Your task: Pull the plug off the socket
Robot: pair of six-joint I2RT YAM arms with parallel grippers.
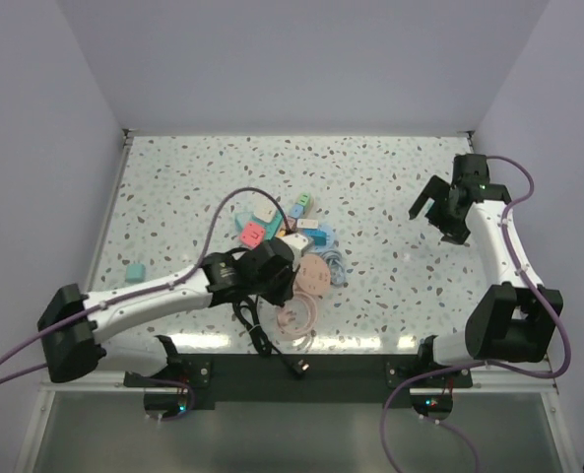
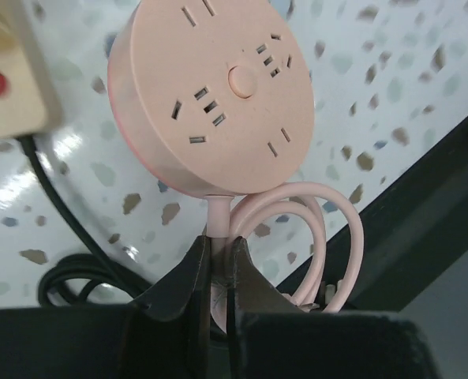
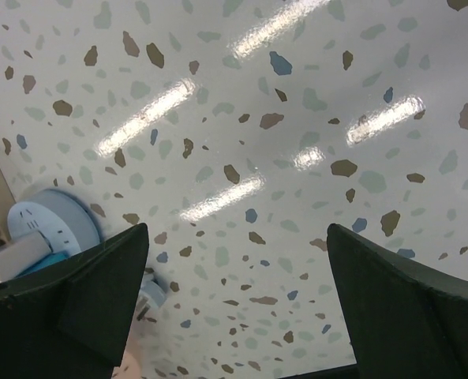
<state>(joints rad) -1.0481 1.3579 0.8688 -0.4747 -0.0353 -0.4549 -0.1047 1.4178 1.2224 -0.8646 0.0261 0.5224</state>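
Note:
I should move my left gripper outward and to the left in the top view, because the tabletop beyond the teal block is bare. I should lower it there and let go of the cable.
The pale cream plastic power strip (image 2: 13,87) with a red round face shows at the left wrist view's top left corner; its thin black cable (image 2: 56,229) runs down from it. In the top view the strip (image 1: 292,242) lies half under my left arm in the pile. No plug seated in it is visible. My left gripper (image 2: 218,241) is shut on the pink cable (image 2: 215,213) of a pink round socket disc (image 2: 214,95), right at the disc's edge. My right gripper (image 1: 432,209) is open and empty over bare table, far right; it also shows in the right wrist view (image 3: 237,237).
A pile of coloured blocks (image 1: 253,234) and a pale blue disc (image 3: 52,221) lies mid-table. The pink cable coil (image 1: 297,316) and the black cable's plug end (image 1: 299,369) lie by the near edge. A teal block (image 1: 133,270) sits alone at the left.

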